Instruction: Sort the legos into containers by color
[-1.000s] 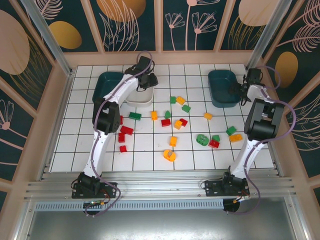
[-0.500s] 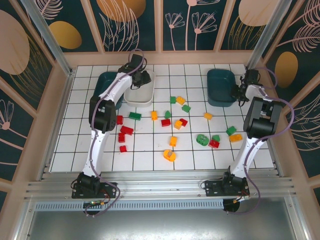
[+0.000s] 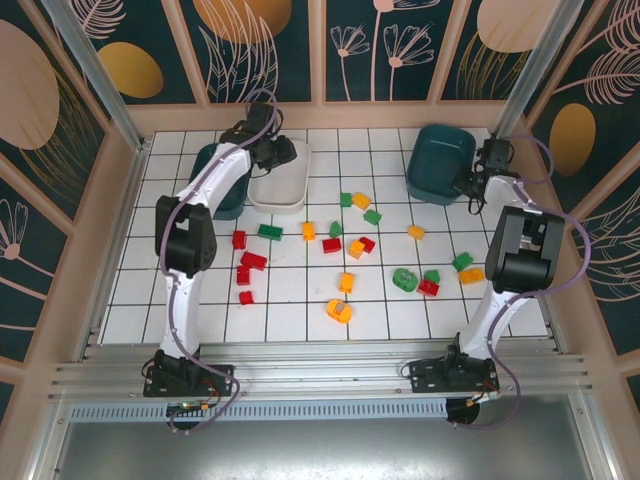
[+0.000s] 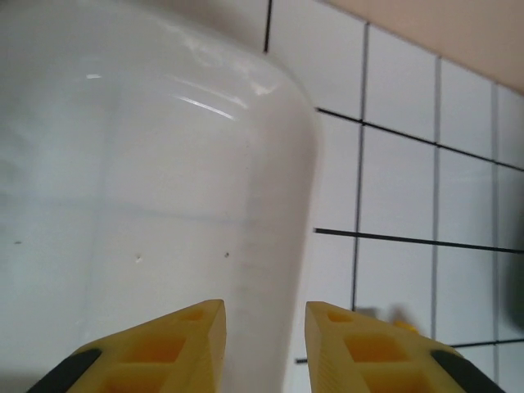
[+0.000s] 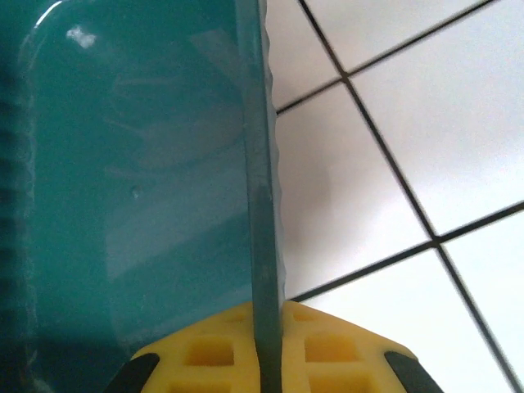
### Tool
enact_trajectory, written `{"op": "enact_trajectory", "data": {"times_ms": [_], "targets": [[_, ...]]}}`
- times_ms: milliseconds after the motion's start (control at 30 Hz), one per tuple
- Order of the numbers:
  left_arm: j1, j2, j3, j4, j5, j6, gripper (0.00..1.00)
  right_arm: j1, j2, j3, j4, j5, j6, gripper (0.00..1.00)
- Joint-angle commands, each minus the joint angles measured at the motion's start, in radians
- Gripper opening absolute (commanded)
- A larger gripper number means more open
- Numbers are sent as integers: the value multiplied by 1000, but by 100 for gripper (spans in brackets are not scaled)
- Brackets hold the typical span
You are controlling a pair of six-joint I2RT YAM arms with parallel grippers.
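My right gripper needs to move the teal container sideways next, across a wide gap of tiles toward the white container point(image 3: 280, 188), then release the teal container's rim.
Red, green and yellow-orange legos lie scattered on the tiled floor, among them a green brick point(image 3: 270, 231), a red brick point(image 3: 252, 261) and a yellow-orange ring point(image 3: 339, 311). My right gripper point(image 3: 468, 182) point(image 5: 268, 307) is shut on the thin rim of the right dark teal container point(image 3: 438, 160) point(image 5: 123, 164), which sits tilted and lifted on that side. My left gripper point(image 3: 284, 152) point(image 4: 264, 304) is at the back of the white container point(image 3: 280, 188) point(image 4: 123, 164), and the gap between its open fingers is empty. A second teal container point(image 3: 205, 165) lies left of the white one, partly behind the left arm.
A wooden wall runs close behind the containers, with metal posts at the corners. The legos lie mostly in the middle and right of the tiled floor point(image 3: 150, 300), with a red group on the left near my left arm. Bare tiles remain along the front edge.
The right gripper has closed on the teal container's rim, and the container has tipped and shifted back-left. The left gripper has moved left and back along the white container.
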Motion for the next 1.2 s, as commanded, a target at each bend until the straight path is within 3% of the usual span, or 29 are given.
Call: {"op": "enact_trajectory", "data": {"times_ms": [0,167,367,467,767,1167], "targets": [[11,-159,-116,85,-10,42,33,107,-42,8,94,-31,67,0],[43,-371,-437,229,-13,21,34,251,85,170,92,37,87,0],[106,-603,-782,346,-14,-13,37,354,343,505,-59,66,71,0],[132,-689,-897,363,-16,-13,39,385,415,588,-116,109,77,0],[141,-795,-1014,360,-27,2,41,476,410,531,-174,144,115,0],[141,-811,-1057,398,-8,-3,42,569,336,402,-257,218,222,0]]}}
